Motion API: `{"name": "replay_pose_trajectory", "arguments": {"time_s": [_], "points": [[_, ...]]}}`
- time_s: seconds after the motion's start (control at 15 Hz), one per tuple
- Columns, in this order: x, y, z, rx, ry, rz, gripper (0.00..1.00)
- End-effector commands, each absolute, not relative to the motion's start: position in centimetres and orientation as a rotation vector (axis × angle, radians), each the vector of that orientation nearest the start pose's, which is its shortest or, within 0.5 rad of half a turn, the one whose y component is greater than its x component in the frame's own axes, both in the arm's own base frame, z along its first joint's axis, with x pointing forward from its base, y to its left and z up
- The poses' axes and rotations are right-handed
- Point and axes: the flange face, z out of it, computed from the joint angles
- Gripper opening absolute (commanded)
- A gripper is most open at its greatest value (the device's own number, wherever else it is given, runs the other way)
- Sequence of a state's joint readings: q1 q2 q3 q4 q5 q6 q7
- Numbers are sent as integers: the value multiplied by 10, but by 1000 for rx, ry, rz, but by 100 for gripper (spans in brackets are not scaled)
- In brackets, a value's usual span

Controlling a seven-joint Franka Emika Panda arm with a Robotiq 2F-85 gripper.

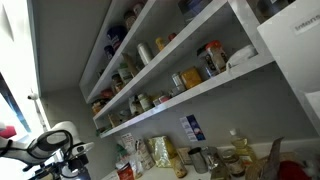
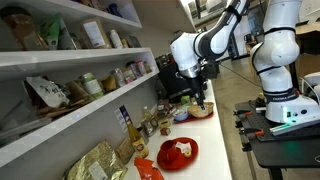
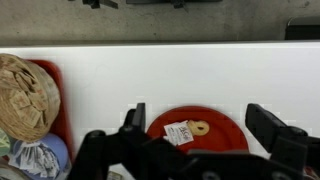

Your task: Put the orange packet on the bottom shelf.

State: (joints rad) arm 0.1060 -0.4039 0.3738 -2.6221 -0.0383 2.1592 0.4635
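Observation:
The orange packet is below and outward of my gripper, beyond the red plate, so my gripper should move outward past the plate and down to the packet's lower edge (image 2: 149, 172).
My gripper (image 3: 200, 120) is open and empty, hanging over the white counter; it also shows in an exterior view (image 2: 192, 82). Between its fingers, below on the counter, lies a red plate (image 3: 225, 135) with a white tag and a small ring on it. The orange packet appears as a small red upright bag (image 1: 125, 171) among the goods at the wall, close to my arm (image 1: 50, 145); I cannot pick it out surely in the wrist view. The bottom shelf (image 1: 190, 97) is the lowest white board above the counter, stocked with jars; it also shows in an exterior view (image 2: 80, 115).
A beige woven basket (image 3: 25, 95) lies against something red at the left of the wrist view. Bottles, jars and pale packets (image 1: 160, 152) line the wall. A red tray (image 2: 178, 152) and gold packets (image 2: 95, 165) lie on the counter. Higher shelves (image 1: 130, 45) are full.

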Motion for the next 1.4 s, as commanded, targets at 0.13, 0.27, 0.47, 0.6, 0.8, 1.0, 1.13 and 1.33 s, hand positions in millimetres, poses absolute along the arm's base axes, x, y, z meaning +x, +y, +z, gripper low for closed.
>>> {"name": "replay_pose_trajectory", "arguments": {"time_s": [0.13,0.27,0.47,0.6,0.8,1.0,1.13,1.33], "points": [[395,231,309,-3285,-225,-39,100],[409,258,290,-3276,-326,-37,100],[434,298,263,-3275,-438,-51,100],[452,327,251,-3272,-467,-109,100],[481,373,237,-3248,-456,-237,100],[505,421,227,-3198,-493,-349,100],[523,445,220,-3185,-517,-434,100],[548,472,212,-3172,-502,-525,100]]}}
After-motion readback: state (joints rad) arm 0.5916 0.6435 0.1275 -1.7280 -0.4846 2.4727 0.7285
